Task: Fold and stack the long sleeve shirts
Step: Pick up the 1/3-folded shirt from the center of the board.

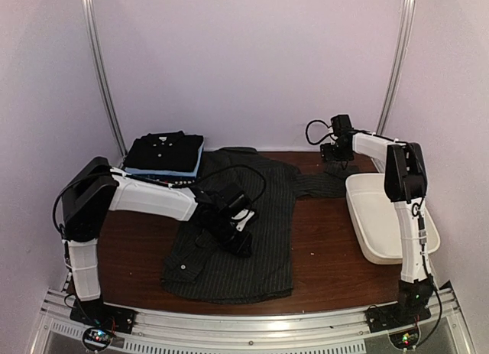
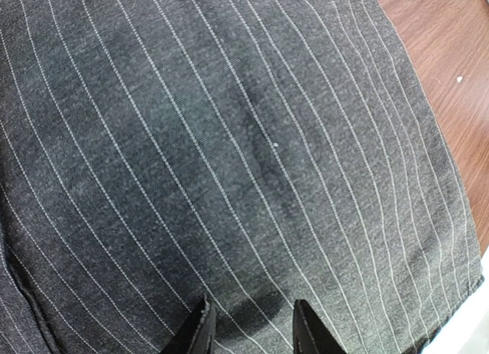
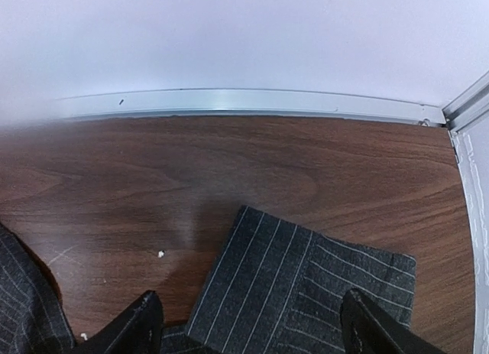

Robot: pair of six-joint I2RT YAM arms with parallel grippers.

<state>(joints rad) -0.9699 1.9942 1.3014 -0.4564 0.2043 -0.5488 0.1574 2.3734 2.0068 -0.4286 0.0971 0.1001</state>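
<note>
My right gripper moves down onto the fold of sleeve near the cuff (image 1: 336, 167) next, before the folding.
A charcoal pinstriped long sleeve shirt (image 1: 252, 247) lies spread out in the middle of the table. Its right sleeve reaches toward the back right. My left gripper (image 1: 240, 233) is low over the shirt's body, open and empty. In the left wrist view its jaws (image 2: 252, 332) stand apart just above the striped cloth (image 2: 229, 155). My right gripper (image 1: 336, 151) is at the back right, over the sleeve end. In the right wrist view it is wide open (image 3: 256, 327) above the cuff (image 3: 306, 281), holding nothing. A stack of folded shirts (image 1: 164, 152), black over light blue, sits at the back left.
A white plastic tub (image 1: 390, 216) stands on the right side of the table beside the right arm. The back wall and a metal rail (image 3: 244, 103) run close behind the right gripper. Bare wood (image 1: 328, 239) shows between the shirt and the tub.
</note>
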